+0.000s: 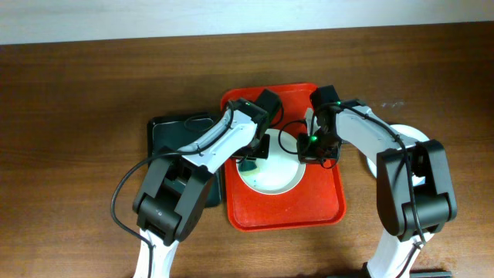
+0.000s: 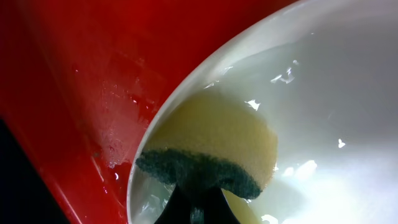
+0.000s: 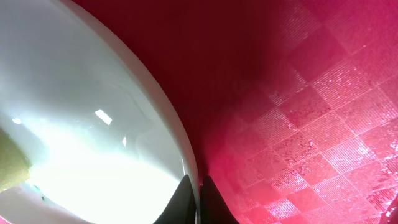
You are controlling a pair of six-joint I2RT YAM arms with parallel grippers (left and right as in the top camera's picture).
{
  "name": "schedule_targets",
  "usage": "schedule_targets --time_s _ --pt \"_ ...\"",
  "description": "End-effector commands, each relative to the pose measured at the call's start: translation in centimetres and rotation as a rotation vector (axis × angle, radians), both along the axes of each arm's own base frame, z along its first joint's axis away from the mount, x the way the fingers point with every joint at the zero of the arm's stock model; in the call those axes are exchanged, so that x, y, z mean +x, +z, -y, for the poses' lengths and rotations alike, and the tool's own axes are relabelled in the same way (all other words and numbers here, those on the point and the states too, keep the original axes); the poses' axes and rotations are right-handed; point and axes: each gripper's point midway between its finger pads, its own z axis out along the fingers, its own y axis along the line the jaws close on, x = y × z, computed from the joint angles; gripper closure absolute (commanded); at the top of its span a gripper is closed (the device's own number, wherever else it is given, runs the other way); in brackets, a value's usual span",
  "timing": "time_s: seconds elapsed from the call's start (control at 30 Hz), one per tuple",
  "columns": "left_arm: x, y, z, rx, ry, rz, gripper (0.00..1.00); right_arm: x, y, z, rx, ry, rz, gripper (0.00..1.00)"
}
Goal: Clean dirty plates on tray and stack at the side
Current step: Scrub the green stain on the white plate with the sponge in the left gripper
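The black tray (image 1: 171,136) is just beside the red one, so my left gripper needs to move the sponge up, then left in the overhead view and down onto that tray.
A pale plate (image 1: 274,174) lies on the red tray (image 1: 324,208). My left gripper (image 1: 253,158) is shut on a yellow sponge with a green scouring face (image 2: 214,146) and presses it onto the plate's wet inside (image 2: 323,93) near its left rim. My right gripper (image 1: 315,148) is shut on the plate's right rim (image 3: 186,163), one finger inside and one outside. The plate's inside looks wet and glossy in the right wrist view (image 3: 81,124). A white plate (image 1: 417,139) lies on the table to the right of the tray, partly hidden by my right arm.
A black tray (image 1: 174,135) lies just left of the red tray, partly under my left arm. The dark-brown wood table (image 1: 77,116) stretches to the left and right. The red tray floor (image 3: 323,112) has a checked texture.
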Motion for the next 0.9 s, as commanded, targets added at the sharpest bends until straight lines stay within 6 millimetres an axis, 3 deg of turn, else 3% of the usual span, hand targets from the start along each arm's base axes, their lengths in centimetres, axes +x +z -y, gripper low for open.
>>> schedule_targets --time_s 0.0,0.07,0.17,0.27,0.43,0.57,0.67,0.8,0.87 --pt "-1.3 -2.9 2.3 -0.116 0.003 -0.104 1.0 -0.4 -1.0 0.6 -0.044 -0.003 -0.029 0.96" --pt "-2.8 -3.0 5.9 -0.284 -0.026 -0.189 1.0 -0.4 -1.0 0.5 -0.043 -0.003 -0.029 0.96" --pt "-4.7 -2.6 9.6 -0.441 -0.071 -0.276 1.0 -0.4 -1.0 0.5 -0.043 -0.003 -0.029 0.96" --pt "-5.7 -2.5 10.8 -0.468 -0.111 -0.291 1.0 -0.4 -1.0 0.5 -0.043 -0.003 -0.028 0.96" --pt "-6.9 -2.6 11.1 -0.456 -0.17 -0.305 1.0 -0.4 -1.0 0.5 -0.043 -0.003 -0.028 0.96" --pt "-5.7 -3.8 7.2 -0.272 -0.122 -0.26 1.0 -0.4 -1.0 0.5 -0.043 -0.003 -0.029 0.96" --pt "-4.1 -4.6 2.4 -0.048 -0.07 -0.19 1.0 -0.4 -1.0 0.5 -0.043 -0.003 -0.029 0.96" --pt "-1.5 -4.2 -3.4 0.213 -0.023 -0.069 1.0 -0.4 -1.0 0.5 -0.043 -0.003 -0.029 0.96" --pt "-0.3 -3.8 -5.0 0.289 -0.016 -0.016 1.0 -0.4 -1.0 0.5 -0.043 -0.003 -0.029 0.96"
